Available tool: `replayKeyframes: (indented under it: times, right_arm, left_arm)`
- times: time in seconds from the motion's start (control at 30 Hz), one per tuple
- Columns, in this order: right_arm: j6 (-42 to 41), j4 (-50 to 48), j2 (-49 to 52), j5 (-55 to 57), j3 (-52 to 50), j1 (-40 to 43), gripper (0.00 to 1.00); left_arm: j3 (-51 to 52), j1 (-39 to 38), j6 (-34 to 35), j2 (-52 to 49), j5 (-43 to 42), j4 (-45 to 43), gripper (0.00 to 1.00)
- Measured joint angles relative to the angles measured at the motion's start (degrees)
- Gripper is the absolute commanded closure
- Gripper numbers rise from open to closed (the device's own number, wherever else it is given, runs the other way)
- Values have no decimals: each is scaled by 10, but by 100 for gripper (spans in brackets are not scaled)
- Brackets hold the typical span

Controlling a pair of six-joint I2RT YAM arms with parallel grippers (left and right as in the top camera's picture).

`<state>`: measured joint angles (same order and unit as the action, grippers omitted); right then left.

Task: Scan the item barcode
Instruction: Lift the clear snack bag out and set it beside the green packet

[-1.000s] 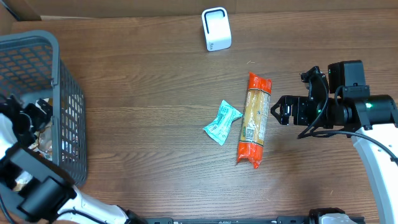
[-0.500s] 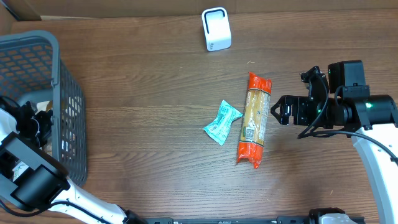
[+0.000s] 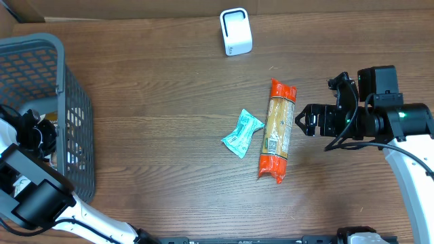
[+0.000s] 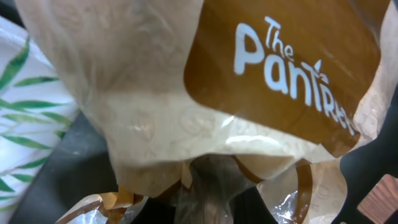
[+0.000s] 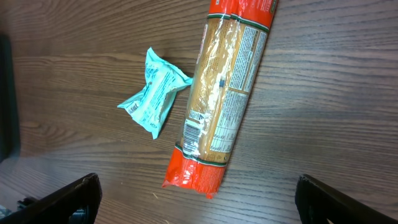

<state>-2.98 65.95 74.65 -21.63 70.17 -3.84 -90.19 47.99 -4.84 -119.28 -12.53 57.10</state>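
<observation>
My left gripper is holding the bag, and bare tabletop by the teal packet is to its right in the overhead view. It will next move up, across and down to let go of the bag.
In the left wrist view a cream and brown bag (image 4: pixel 186 81) printed "The Pantree" fills much of the frame. Its plastic is bunched between the jaws of my left gripper (image 4: pixel 205 208), which is shut on it. From overhead, the left gripper (image 3: pixel 39 133) is down inside the grey basket (image 3: pixel 41 46). My right gripper (image 3: pixel 302 122) hovers open just right of a long orange-ended pasta pack (image 3: pixel 276 130) lying on the table, with nothing between its fingers. The pasta pack (image 5: pixel 221 99) shows a label with small print facing up. The white scanner (image 3: pixel 236 32) stands at the back.
A small teal packet (image 3: pixel 242 133) lies just left of the pasta pack. The basket takes up the table's left edge and holds other packages, including one with a green leaf print (image 4: pixel 25 118). A cardboard wall runs along the back.
My left gripper has closed on the bag inside the basket after shifting slightly. The right arm, the pasta pack and the teal packet have not moved.
</observation>
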Motion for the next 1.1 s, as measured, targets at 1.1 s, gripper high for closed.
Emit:
replayKeyframes:
  times: [1.1]
  right_arm:
    - [0,-8,0,0,0,0,0]
  left_arm:
    - [-652,0,54,62,-139,392,96]
